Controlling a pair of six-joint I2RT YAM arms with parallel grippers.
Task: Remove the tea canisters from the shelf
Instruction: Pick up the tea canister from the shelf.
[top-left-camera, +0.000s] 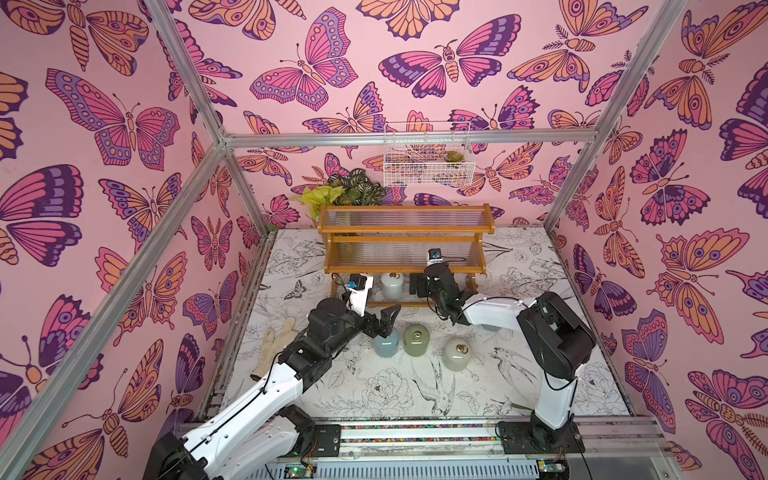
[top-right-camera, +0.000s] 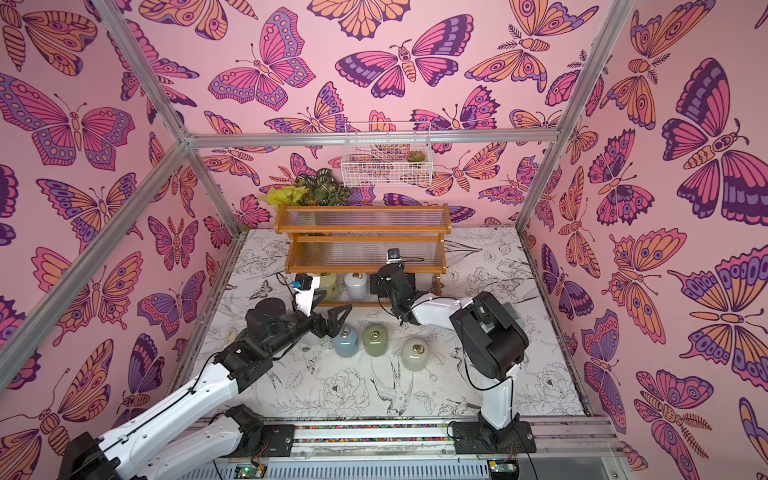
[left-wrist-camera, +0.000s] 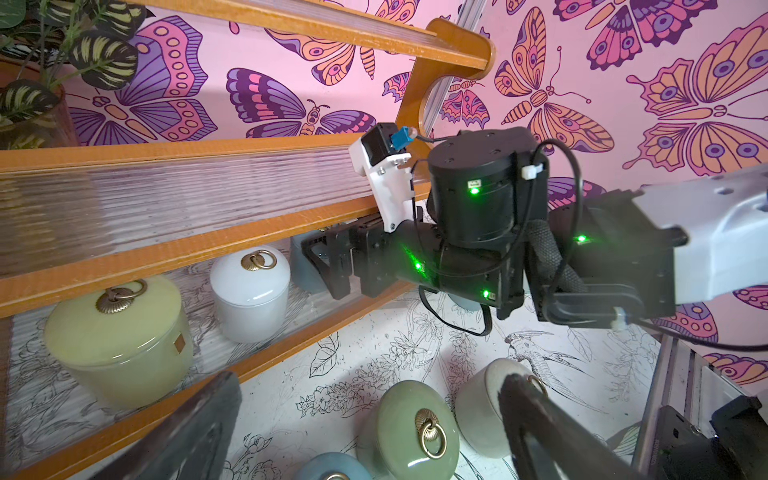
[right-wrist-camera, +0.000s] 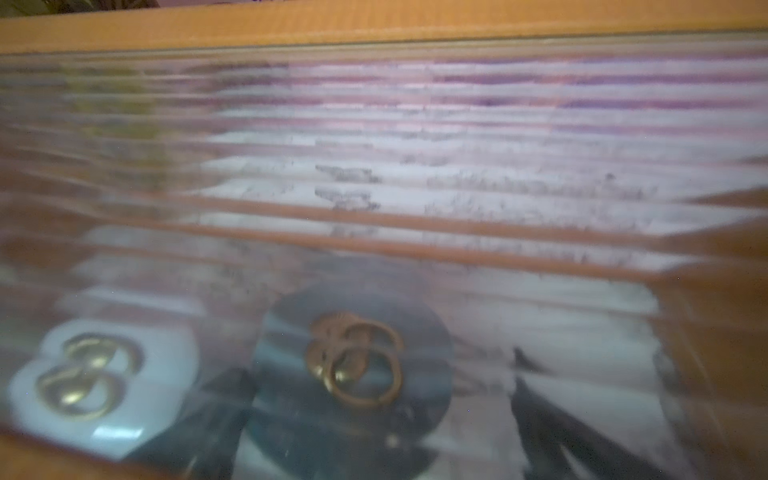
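Observation:
The right gripper eases outward and toward the white canister next, then closes around the blue canister below the shelf's middle level (right-wrist-camera: 352, 376), since one gripper finger stands off from it.
The shelf (top-left-camera: 405, 239) stands at the back of the table. Its bottom tier holds a yellow-green canister (left-wrist-camera: 118, 336), a white canister (top-left-camera: 392, 284) and a blue canister (right-wrist-camera: 353, 374). My right gripper (left-wrist-camera: 320, 270) reaches under the middle tier. It is open, with one finger on each side of the blue canister, which is hidden in both top views. On the table in front stand a blue canister (top-left-camera: 385, 344), a green one (top-left-camera: 415, 338) and a pale one (top-left-camera: 457, 353). My left gripper (top-left-camera: 390, 322) hangs open and empty well above the blue one on the table.
Potted plants (top-left-camera: 345, 191) stand behind the shelf's left end. A white wire basket (top-left-camera: 426, 156) hangs on the back wall. A cream glove (top-left-camera: 278, 345) lies on the table by the left arm. Metal frame posts (top-left-camera: 245, 199) border the table.

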